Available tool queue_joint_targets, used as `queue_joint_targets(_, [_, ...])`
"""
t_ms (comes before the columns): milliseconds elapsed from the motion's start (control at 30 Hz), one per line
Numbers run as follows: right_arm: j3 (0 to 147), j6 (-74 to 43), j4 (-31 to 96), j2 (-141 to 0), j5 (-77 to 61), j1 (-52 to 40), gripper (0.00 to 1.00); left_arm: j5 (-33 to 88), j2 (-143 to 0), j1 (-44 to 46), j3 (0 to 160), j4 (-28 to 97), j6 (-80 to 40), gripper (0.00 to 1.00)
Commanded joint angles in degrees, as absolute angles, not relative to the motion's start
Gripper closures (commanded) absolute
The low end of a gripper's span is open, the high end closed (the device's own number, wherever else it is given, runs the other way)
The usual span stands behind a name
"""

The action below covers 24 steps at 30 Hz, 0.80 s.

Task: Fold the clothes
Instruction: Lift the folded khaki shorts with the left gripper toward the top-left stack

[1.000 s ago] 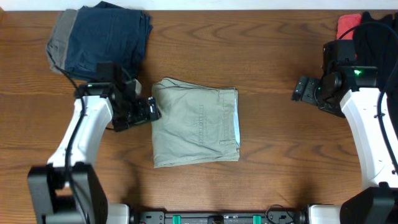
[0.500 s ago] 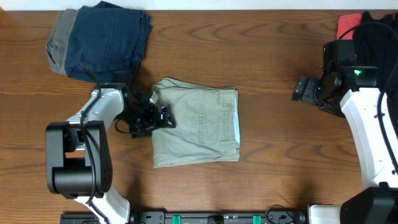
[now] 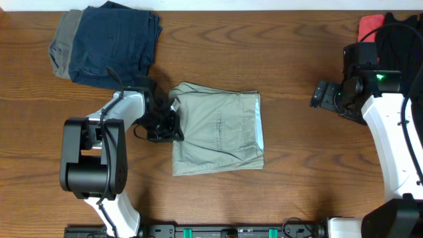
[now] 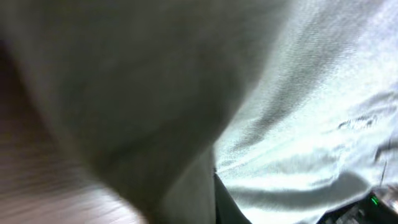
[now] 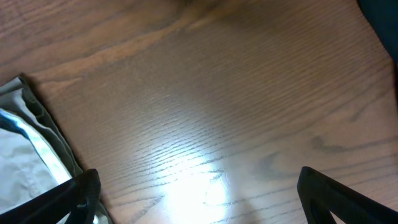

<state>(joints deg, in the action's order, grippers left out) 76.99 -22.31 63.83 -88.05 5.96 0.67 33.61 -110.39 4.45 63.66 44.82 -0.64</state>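
Note:
The shorts should go onto the folded navy piece next, because finished clothes are stacked there. My left gripper will lift them, carry them outward, lower them and let go.
The folded khaki shorts lie flat in the middle of the table. My left gripper is at their left edge, shut on the fabric there. In the left wrist view the pale khaki cloth fills the frame, blurred and very close, with one dark finger at the bottom. My right gripper hovers open over bare wood at the right, well apart from the shorts. Its wrist view shows both fingers spread wide and a corner of the shorts at the left edge.
A folded navy piece lies on a grey one at the back left. A red piece and black cloth sit at the back right, behind the right arm.
My left gripper moved in onto the shorts' left edge and shut. The shorts slid a little to the right. The right arm stayed still.

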Motion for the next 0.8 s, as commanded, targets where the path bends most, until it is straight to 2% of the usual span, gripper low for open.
queue_joint_targets(0, [77.08,-21.8,63.88,-87.64,6.15,0.78,0.01,22.44,-110.69,4.27,71.68,46.02,-3.27,0.94])
queue_joint_targets(333, [77.08,-21.8,63.88,-87.64,6.15,0.78,0.01,0.47,-110.69,4.25,89.56,43.77,-1.76,0.94])
queue_joint_targets(767, [77.08,-21.8,63.88,-87.64,6.15,0.8,0.01,-8.97,-110.67,3.64,102.41,36.75,-2.28,0.94])
